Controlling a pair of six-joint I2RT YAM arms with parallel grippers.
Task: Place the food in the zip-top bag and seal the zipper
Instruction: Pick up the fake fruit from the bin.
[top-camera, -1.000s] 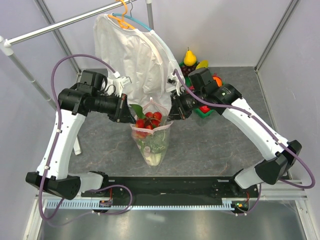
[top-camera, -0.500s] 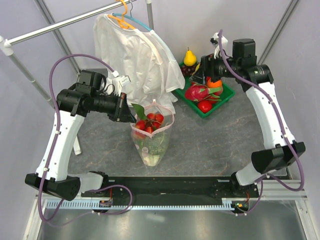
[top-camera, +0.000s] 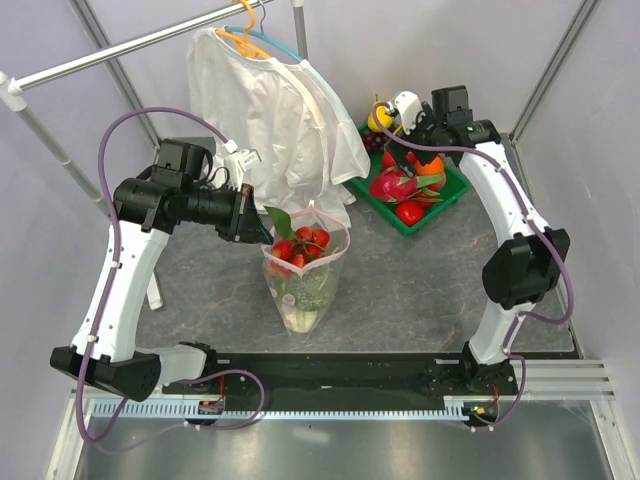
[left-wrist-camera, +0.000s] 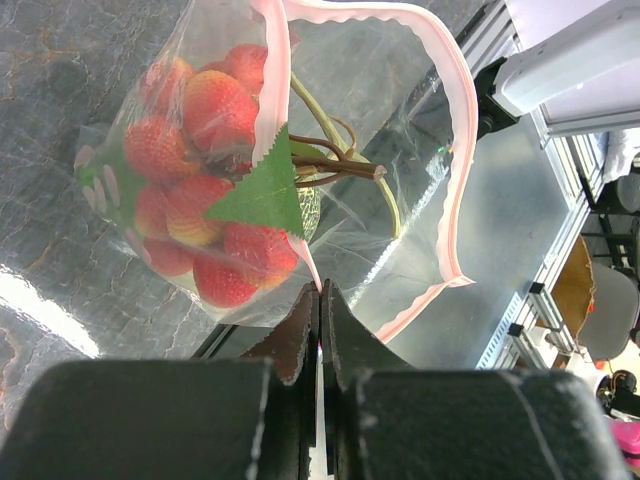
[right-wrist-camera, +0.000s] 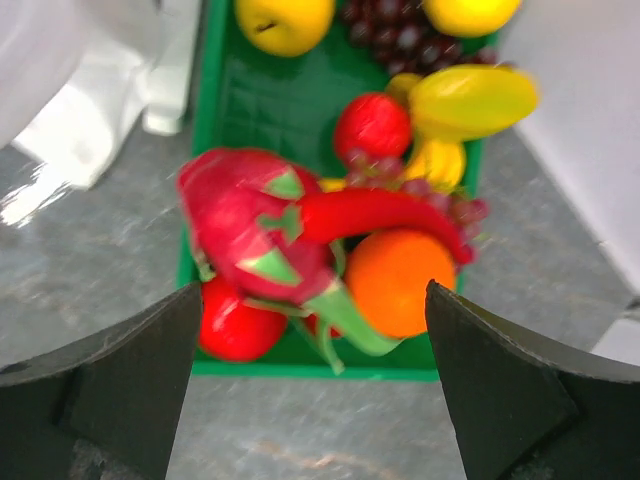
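I should next move my right gripper down around the orange, shifting to the right in the top view, because it lies below the gripper's open fingers and to that side.
The zip-top bag stands upright mid-table with its mouth open, holding a strawberry bunch over leafy green food. My left gripper is shut on the bag's pink zipper rim; in the left wrist view its jaws pinch the strip just below the strawberries. My right gripper is open and empty, hovering over the green tray of food: a dragon fruit, an orange, a red chilli. From above, that gripper is at the tray's far end.
A white shirt hangs from a hanger on the rail behind the bag. The tray sits at the back right, also holding a yellow pear, grapes and a red round fruit.
My right arm has swung from the bag's mouth back over the tray and its gripper has opened wide. The left gripper kept hold of the bag rim.
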